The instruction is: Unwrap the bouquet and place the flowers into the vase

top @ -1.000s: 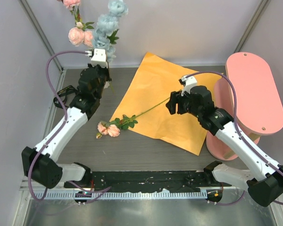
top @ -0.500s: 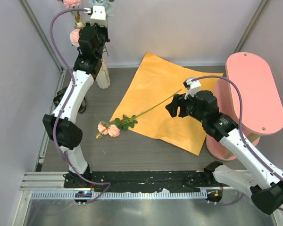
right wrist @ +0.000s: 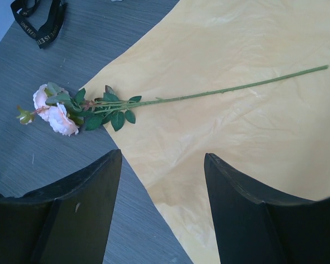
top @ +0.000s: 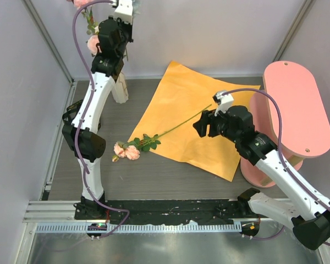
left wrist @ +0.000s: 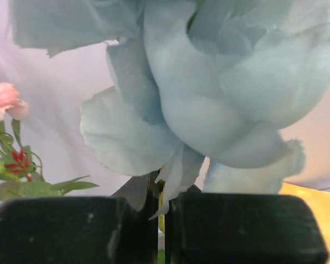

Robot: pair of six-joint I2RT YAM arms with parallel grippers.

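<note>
The pale blue flower's stem goes down into the cream-white vase [top: 120, 92] next and my left gripper releases it, because it still holds the bloom high above there.
The bouquet is apart, and its orange paper [top: 195, 118] lies flat on the table. My left gripper [left wrist: 164, 220] is raised high at the back left, shut on the stem of a pale blue flower [left wrist: 209, 82] that fills the left wrist view. Below that arm stands the cream-white vase [top: 120, 92], with pink blooms [top: 91, 44] rising above it. One pink flower [top: 126, 151] lies on the table, its long stem [right wrist: 225, 92] resting across the paper. My right gripper [right wrist: 162, 165] hovers open above the paper near the stem's bare end, holding nothing.
A pink oval stand [top: 297, 110] takes up the right side behind my right arm. The black ribbon [right wrist: 38, 25] lies on the grey tabletop at the left. Grey walls close in the left and back.
My left arm has stretched up and back, lifting the pale blue flower out of the top view. The right gripper shifted slightly and then held still.
</note>
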